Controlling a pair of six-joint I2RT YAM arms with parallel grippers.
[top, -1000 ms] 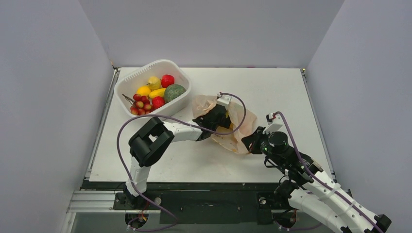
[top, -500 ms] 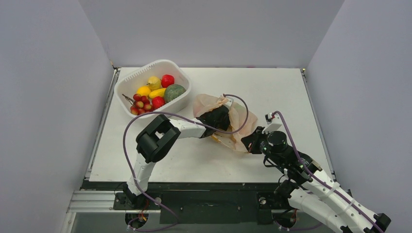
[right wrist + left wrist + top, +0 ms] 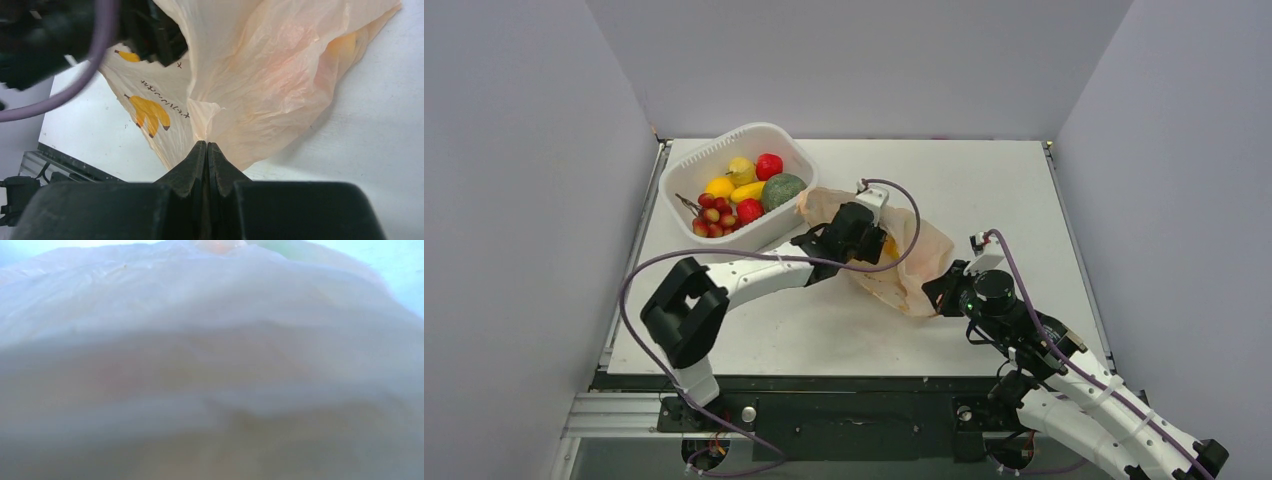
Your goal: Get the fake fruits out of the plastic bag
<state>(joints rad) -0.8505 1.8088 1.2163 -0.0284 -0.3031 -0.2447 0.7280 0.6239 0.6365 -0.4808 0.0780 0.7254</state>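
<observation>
My left gripper will rise out of the bag, go over the basket and down to the yellow fruits already there, then release.
The pale peach plastic bag [image 3: 911,262] lies crumpled at the table's middle, with banana prints [image 3: 150,112] on its film. My right gripper [image 3: 206,145] is shut on a fold of the bag's near edge. My left gripper [image 3: 869,238] reaches into the bag's mouth from the left, and its fingertips are hidden by the film. A yellow fake fruit [image 3: 890,245] shows right beside it, and a yellow-orange shape [image 3: 343,44] glows through the bag's wall. The left wrist view shows only blurred bag film [image 3: 210,365].
A white slotted basket [image 3: 724,140] stands at the back left, just beside the bag's mouth. It holds a red fruit [image 3: 769,166], yellow fruits [image 3: 720,186], red lychees [image 3: 714,215] and a dark green round fruit [image 3: 782,189]. White walls close in three sides.
The left arm's elbow has swung left and its gripper has drawn back toward the basket. The bag's mouth has stretched leftward with it. The right gripper has kept its grip.
</observation>
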